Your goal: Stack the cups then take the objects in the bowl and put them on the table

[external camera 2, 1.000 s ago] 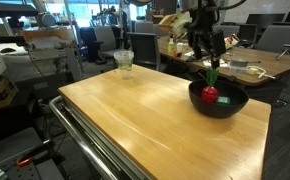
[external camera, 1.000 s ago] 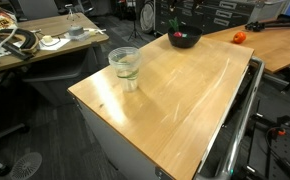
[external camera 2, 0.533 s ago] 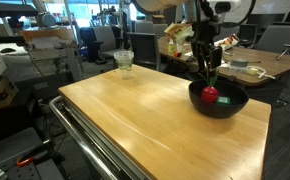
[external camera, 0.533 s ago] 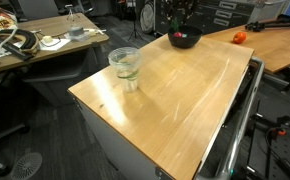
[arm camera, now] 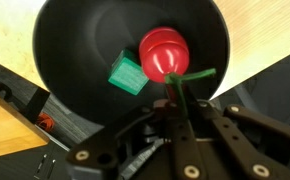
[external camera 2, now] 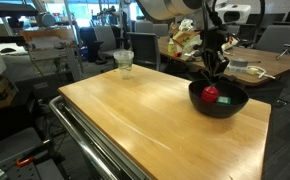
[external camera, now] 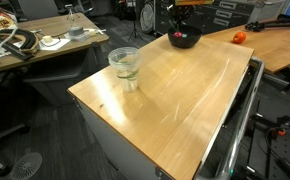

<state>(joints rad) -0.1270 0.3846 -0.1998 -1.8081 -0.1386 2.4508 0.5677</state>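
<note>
The table is empty between the small black bowl and the clear cups, so my gripper will lift the red object next and then lower it there.
The small black bowl (arm camera: pixel 75 40) fills the wrist view, and inside it lie a red roundish object (arm camera: pixel 163 52) with a green stem and a teal piece (arm camera: pixel 127 73). My gripper (arm camera: pixel 178 100) reaches into the bowl, its jaws shut on the green stem. In both exterior views the gripper (external camera 2: pixel 214 80) stands over the bowl (external camera 2: pixel 200 102) (external camera: pixel 185 41) at the far end of the light-wood table (external camera 2: pixel 135 120). The clear cups (external camera 2: pixel 123 63) (external camera: pixel 124 65) stand nested together at another corner, far from the gripper.
An orange ball (external camera: pixel 239 37) lies on the orange-brown desk beyond the bowl. A cluttered desk (external camera: pixel 35 40) and office chairs stand around the table. A metal frame rail (external camera 2: pixel 95 140) runs along the table's edge.
The gripper has come down into the bowl and its jaws have closed from wide open onto the red object's stem.
</note>
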